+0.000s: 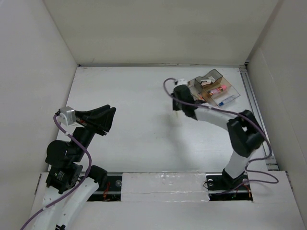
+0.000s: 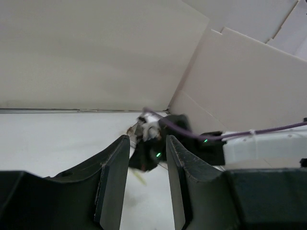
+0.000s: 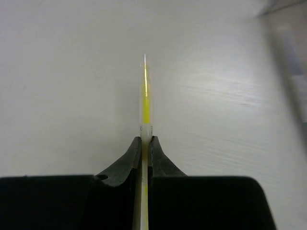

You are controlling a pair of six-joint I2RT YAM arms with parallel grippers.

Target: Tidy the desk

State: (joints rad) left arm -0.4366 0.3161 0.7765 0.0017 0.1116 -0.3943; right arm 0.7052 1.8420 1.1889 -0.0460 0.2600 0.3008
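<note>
My right gripper carries the pen to the right in the top view over the clear tray's closest section (image 1: 198,94) (image 3: 294,64) to release it next. The pen hangs above bare desk.
The desk (image 1: 139,139) is a white tabletop walled by white panels. My right gripper (image 1: 177,111) hangs over its right half, just left of a small clear tray (image 1: 197,82). In the right wrist view this gripper (image 3: 145,140) is shut on a thin clear pen with a yellow core (image 3: 145,91), which sticks out ahead above the bare desk (image 3: 72,96). My left gripper (image 1: 109,115) hovers over the left side with its jaws apart and nothing between them (image 2: 147,143). From the left wrist view, the right gripper (image 2: 149,152) shows with the yellow pen (image 2: 139,178) below it.
The clear tray holds a pink item (image 1: 218,89) and a blue-and-white item (image 1: 226,99). A metal rail (image 1: 253,98) runs along the desk's right edge. White walls (image 1: 158,28) close in the back and both sides.
</note>
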